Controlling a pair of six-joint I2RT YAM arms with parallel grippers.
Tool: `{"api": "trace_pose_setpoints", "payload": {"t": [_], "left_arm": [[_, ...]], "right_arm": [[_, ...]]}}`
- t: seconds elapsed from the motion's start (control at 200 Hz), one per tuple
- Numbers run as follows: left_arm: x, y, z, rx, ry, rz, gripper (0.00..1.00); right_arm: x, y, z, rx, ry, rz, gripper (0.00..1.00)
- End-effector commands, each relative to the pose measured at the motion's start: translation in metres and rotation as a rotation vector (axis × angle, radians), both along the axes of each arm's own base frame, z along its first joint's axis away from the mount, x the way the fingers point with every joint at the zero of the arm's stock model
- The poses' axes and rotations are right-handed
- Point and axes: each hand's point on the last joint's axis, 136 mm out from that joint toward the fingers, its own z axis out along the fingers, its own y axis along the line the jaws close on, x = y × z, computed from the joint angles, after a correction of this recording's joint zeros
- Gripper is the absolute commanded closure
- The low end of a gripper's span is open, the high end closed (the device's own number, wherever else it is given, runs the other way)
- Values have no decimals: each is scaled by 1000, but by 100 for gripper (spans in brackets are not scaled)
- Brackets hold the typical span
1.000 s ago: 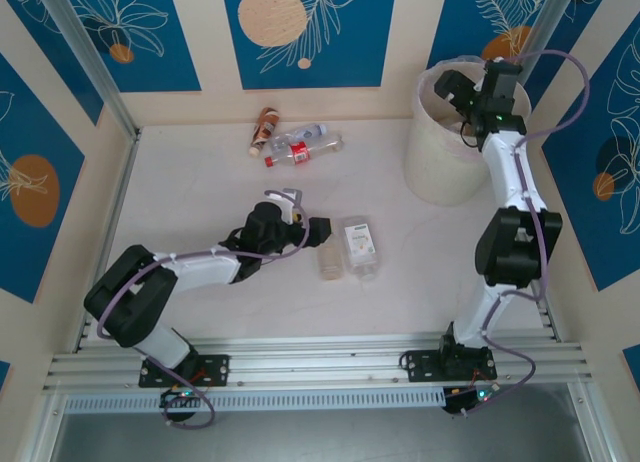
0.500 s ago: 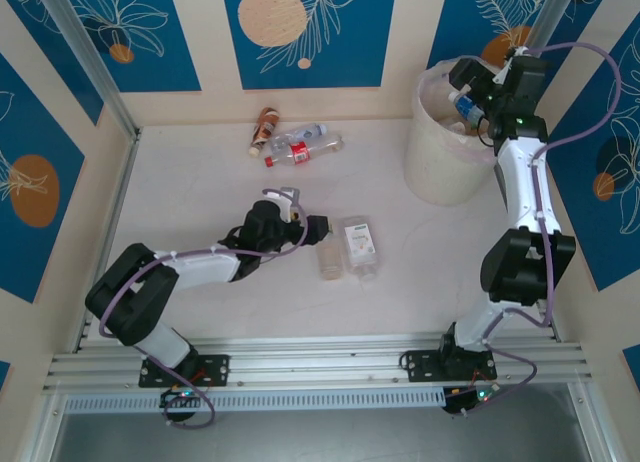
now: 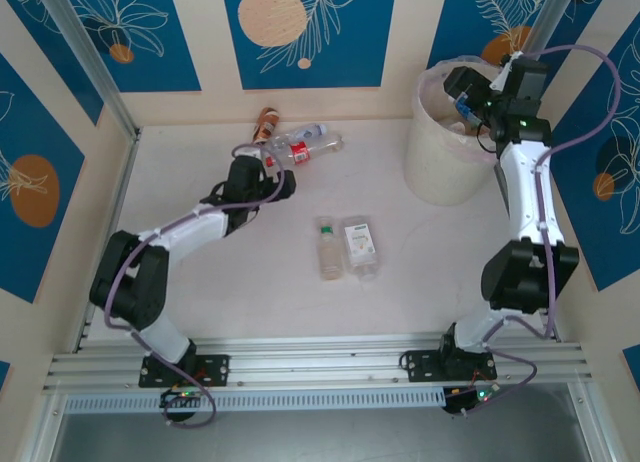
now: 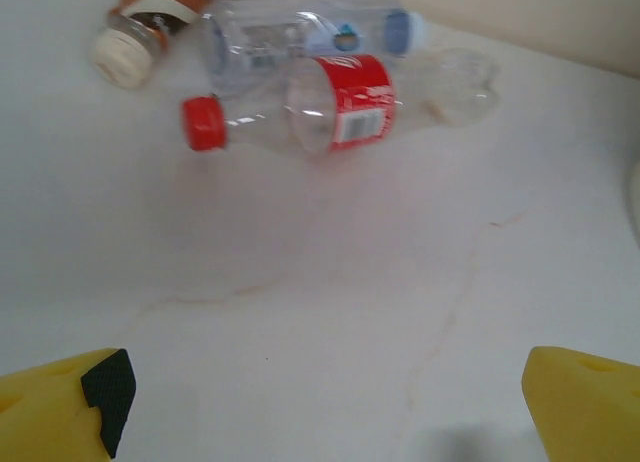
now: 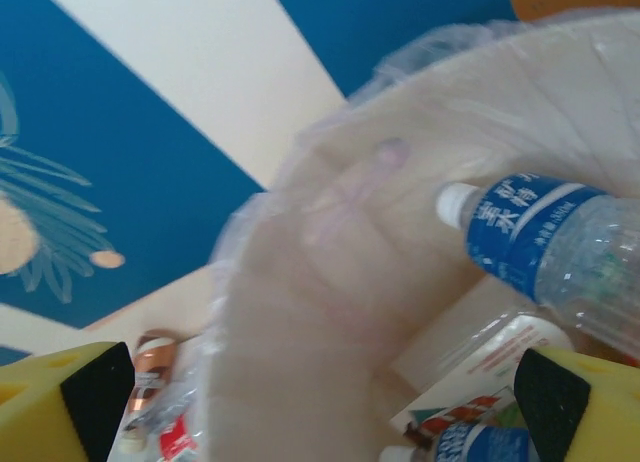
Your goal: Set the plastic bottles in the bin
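The brown bottle's neck, the end with the cap, points toward bare table. My left gripper moves outward and down onto that neck next.
Three plastic bottles lie together by the far wall: a red-labelled one, a clear blue-capped one behind it, and a brown one. My left gripper is open just short of them, with bare table between its fingers. Two more bottles lie mid-table. The bin stands at the back right. My right gripper hangs open over it. A blue-labelled bottle and others lie inside.
The back wall runs close behind the three bottles. A metal rail lines the table's left side. The bin's thin bag liner folds over its rim.
My left gripper has swung away from the two mid-table bottles towards the three by the far wall. The right gripper has lifted out of the bin, and a blue-labelled bottle now shows beneath it.
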Motion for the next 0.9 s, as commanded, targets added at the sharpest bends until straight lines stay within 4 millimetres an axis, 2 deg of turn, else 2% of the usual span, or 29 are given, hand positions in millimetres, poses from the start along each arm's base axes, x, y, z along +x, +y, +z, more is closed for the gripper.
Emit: {"api": "trace_pose_setpoints", "payload": {"t": [0.0,0.155,0.325,0.415,0.48,0.595,0.725,0.895], "left_arm": [[15,11,-20,71,112,-31,0],[51,18,-24,69,144,-47,0],[87,36,-28,70,182,-28,0],[109,50,-34,120,198,10,0],[122,61,-45,142,227,40,3],[142,73,-61,112,275,59,14],[159,74,-75,139,317,35,22],[177,77,-89,182,335,18,27]], "right_arm": [[-31,27,36,37,-107,105,0],[-68,63,35,83,-128,246,1],[-106,102,15,110,-96,383,0],[-118,113,0,107,-68,402,0],[-124,117,-9,102,-51,405,0],[-132,117,-23,95,-12,392,1],[-138,115,-35,71,23,378,0],[-143,110,-38,44,31,354,0]]}}
